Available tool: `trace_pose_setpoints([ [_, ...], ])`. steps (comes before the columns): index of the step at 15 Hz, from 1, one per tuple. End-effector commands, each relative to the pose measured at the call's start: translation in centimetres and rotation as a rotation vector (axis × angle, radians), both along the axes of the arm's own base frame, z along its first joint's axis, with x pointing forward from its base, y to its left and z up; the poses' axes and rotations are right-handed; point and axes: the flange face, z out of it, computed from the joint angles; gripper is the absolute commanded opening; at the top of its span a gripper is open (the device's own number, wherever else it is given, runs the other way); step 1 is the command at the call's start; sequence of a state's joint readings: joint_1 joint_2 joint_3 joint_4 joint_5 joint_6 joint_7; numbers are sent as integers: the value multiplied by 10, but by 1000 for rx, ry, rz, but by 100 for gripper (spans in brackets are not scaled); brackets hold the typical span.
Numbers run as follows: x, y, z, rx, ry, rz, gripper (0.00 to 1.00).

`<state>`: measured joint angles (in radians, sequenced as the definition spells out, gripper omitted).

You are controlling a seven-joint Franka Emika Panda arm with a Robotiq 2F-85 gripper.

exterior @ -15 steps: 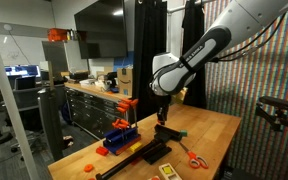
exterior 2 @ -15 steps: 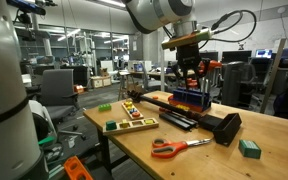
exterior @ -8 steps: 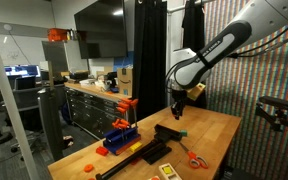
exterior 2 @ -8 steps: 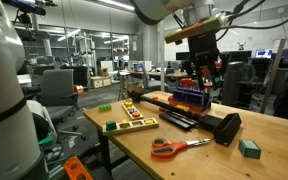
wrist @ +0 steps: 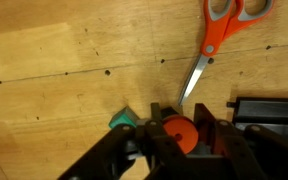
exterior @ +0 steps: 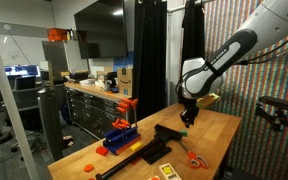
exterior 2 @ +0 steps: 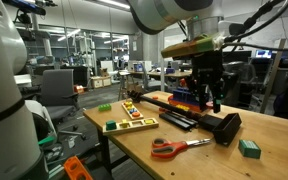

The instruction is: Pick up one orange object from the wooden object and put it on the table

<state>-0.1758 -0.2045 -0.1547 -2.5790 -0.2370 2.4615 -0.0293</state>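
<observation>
I should next bring the orange disc (wrist: 181, 130) down with my gripper and let go of it on the bare tabletop between the scissors and the green block, because that clear patch is below my gripper.
In the wrist view my gripper (wrist: 180, 140) is shut on a round orange disc (wrist: 181, 130), held above the light-brown wooden table (wrist: 74, 70). In both exterior views the gripper (exterior: 187, 118) (exterior 2: 212, 100) hangs a little above the table (exterior: 212, 135) (exterior 2: 199, 160), near its far side. The wooden object, a small board (exterior 2: 131, 123) carrying coloured pieces, lies near the table's other end, well away from the gripper. It is probably also the small piece at the table edge (exterior: 168, 172).
Orange-handled scissors (wrist: 220, 35) (exterior 2: 179, 147) (exterior: 196, 158) and a green block (wrist: 124, 121) (exterior 2: 248, 148) lie near the gripper. A long black tool (exterior 2: 209, 122) (exterior: 156, 147) and a blue-and-orange tool rack (exterior: 121, 134) (exterior 2: 187, 96) stand mid-table. A dark tool cabinet (exterior: 94, 108) stands behind.
The arm has swung along the table away from the wooden board and past the black tool, and now hangs over the scissors and the green block.
</observation>
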Motion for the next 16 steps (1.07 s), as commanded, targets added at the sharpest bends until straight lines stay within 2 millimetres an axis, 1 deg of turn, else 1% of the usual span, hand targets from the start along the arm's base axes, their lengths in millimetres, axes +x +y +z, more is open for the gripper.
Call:
trace_pose_setpoints([
  [1,-18,-5,-16,36,-62,-90,17],
  [4,-27,-14,-33,47,-93,-142,17],
  [8,-35,-33,-58,44,-123,-239,17],
  [10,-37,-46,-71,51,-120,-287,17],
  [13,-39,-65,-98,77,-91,-377,17],
  [16,-40,-73,-122,126,-42,-466,17],
])
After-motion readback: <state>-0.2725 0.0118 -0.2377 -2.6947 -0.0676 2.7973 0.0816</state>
